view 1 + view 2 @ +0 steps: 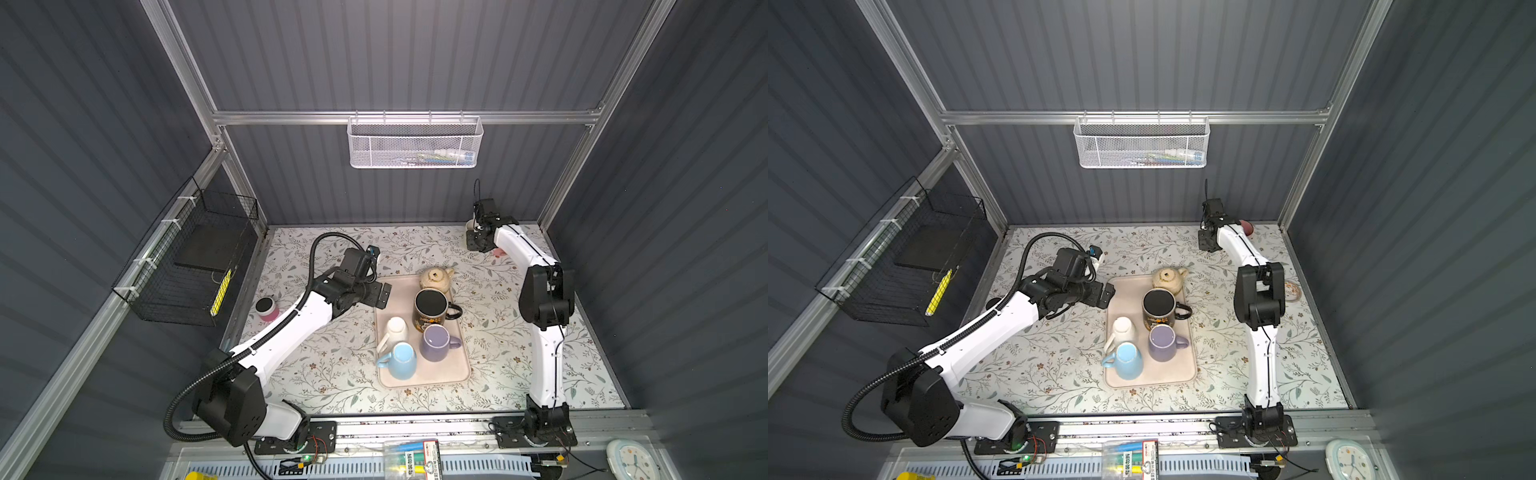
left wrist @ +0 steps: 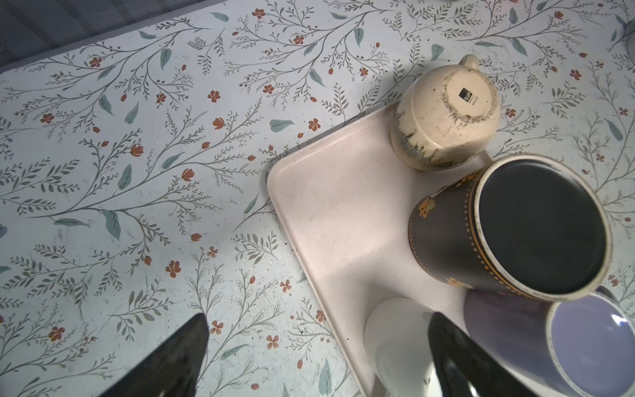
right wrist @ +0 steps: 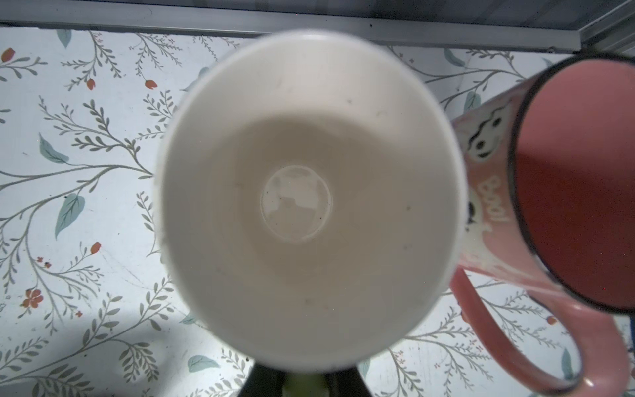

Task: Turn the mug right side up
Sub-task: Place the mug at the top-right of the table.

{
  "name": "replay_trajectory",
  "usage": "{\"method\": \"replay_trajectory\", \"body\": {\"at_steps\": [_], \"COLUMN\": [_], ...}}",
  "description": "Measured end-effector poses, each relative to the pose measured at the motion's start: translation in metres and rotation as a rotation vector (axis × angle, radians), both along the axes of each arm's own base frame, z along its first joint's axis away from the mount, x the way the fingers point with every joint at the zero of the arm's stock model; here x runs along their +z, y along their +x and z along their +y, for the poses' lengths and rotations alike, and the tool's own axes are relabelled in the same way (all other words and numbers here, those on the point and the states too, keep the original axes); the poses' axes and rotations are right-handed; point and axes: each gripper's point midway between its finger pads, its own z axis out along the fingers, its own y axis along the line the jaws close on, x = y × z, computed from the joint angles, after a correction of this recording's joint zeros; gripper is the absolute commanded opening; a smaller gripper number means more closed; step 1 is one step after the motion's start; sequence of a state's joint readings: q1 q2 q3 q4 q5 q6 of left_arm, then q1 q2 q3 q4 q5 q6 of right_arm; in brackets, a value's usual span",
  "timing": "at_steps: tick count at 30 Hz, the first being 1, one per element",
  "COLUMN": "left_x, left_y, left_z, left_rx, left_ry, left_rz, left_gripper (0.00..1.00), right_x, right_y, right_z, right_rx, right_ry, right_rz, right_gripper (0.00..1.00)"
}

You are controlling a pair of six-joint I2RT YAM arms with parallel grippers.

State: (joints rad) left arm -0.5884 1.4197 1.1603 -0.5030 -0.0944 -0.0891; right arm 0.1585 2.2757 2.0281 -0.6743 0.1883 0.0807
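Note:
The white mug's opening faces up, so the right gripper will next lower the mug onto the tabletop below, beside the pink "Boo!" mug, and let go of it.
My right gripper [image 3: 305, 381] is at the table's far right corner, shut on a white mug [image 3: 309, 192]. The mug's open mouth faces the wrist camera, and its body hides the fingertips. In a top view only a sliver of this mug [image 1: 471, 224] shows beside the right gripper [image 1: 478, 235]. My left gripper [image 1: 382, 293] hangs open over the far left corner of the beige tray [image 1: 424, 376]. On the tray, a cream mug [image 2: 446, 113], a black mug [image 2: 536, 227], a white mug [image 2: 398, 337] and a light blue mug [image 1: 401, 360] stand bottom up. A purple mug [image 1: 436, 341] stands mouth up.
A pink "Boo!" mug [image 3: 567, 192] stands mouth up right beside the held mug. A pink jar with a black lid [image 1: 267, 308] sits at the table's left edge. A black wire basket [image 1: 195, 257] hangs on the left wall and a white mesh basket [image 1: 415, 143] on the back wall.

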Motion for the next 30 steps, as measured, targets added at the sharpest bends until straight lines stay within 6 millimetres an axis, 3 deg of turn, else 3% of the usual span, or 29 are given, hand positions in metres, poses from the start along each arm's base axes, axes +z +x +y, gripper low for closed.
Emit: {"method": "replay_trajectory", "body": {"at_steps": [13, 25, 30], "left_x": [-0.003, -0.004, -0.005], "left_y": [-0.002, -0.004, -0.004], "left_z": [0.002, 0.002, 0.003], "left_rx": [0.000, 0.000, 0.000], "left_ry": [0.009, 0.013, 0.016], "left_rz": [0.013, 0.020, 0.024], "left_gripper": [1.00, 1.00, 1.00], "right_x": [0.012, -0.001, -0.015], "right_y": [0.013, 0.012, 0.006], "right_z": [-0.014, -0.008, -0.006], "right_rx": [-0.023, -0.012, -0.007], "right_ry": [0.005, 0.026, 0.024], "right_rz": [-0.025, 0.001, 0.029], "right_gripper": [0.00, 0.00, 0.00]}}
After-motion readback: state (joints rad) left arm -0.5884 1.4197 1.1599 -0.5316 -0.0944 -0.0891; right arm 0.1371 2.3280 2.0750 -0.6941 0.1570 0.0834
